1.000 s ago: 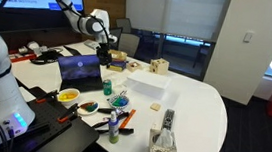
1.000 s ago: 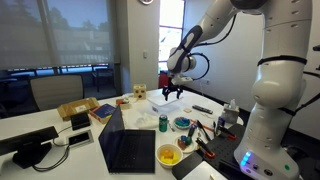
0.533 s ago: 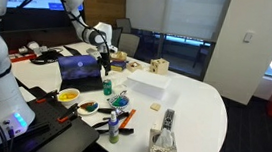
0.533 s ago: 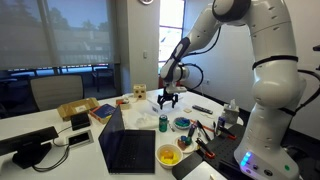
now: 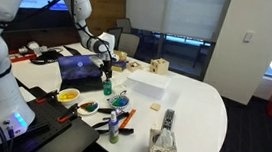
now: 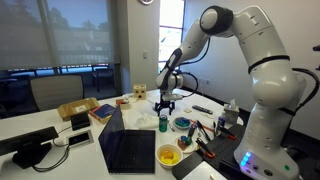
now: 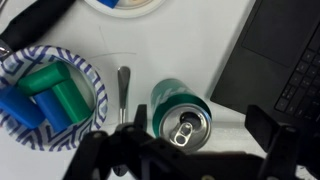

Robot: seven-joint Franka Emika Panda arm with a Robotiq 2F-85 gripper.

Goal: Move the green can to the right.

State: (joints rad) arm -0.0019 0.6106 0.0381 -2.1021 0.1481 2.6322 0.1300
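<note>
My gripper is above the can's upper part and needs to move down and close around it next.
The green can stands upright on the white table, seen from above in the wrist view with its silver top and pull tab. It also shows in both exterior views, next to the open laptop. My gripper is open and empty, directly above the can, with one finger on each side of it and not touching. In both exterior views the gripper hangs just over the can.
A patterned bowl with blue and green pieces and a spoon lie left of the can. The laptop is on its right. A white box, a white bowl with yellow pieces, a blue bottle and a tissue box stand nearby.
The arm has come down from higher up to just over the green can. The can has not moved.
</note>
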